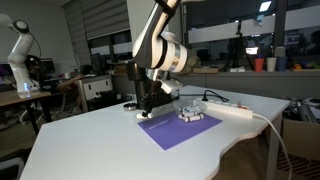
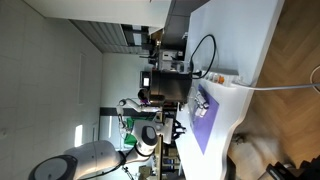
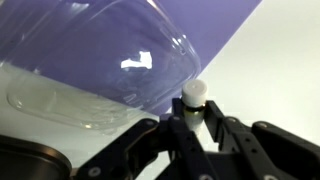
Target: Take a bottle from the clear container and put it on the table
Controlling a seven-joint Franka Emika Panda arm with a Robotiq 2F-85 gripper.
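My gripper is holding the tiny whitish bottle [image 3: 193, 94] and should next turn and lower it to the white table beside the edge of the purple mat.
In the wrist view my gripper [image 3: 193, 120] is shut on a tiny whitish bottle [image 3: 193, 94] with a dark band below its cap. The bottle is over the white table [image 3: 275, 70], just off the edge of the purple mat [image 3: 205, 25]. The clear container [image 3: 100, 60] lies on the mat, close on the upper left of the jaws. In an exterior view my gripper [image 1: 147, 108] hangs low at the near-left corner of the mat [image 1: 180, 132], and the container [image 1: 190, 114] with several bottles stands to its right. The held bottle is lifted clear of the table.
A long white power strip [image 1: 235, 110] with a cable lies behind the mat on the table [image 1: 100, 150]. The table's curved edge runs at the front right. In an exterior view a black box-shaped machine [image 2: 165, 85] stands past the table's far end. Desks and another robot arm [image 1: 20, 55] stand behind.
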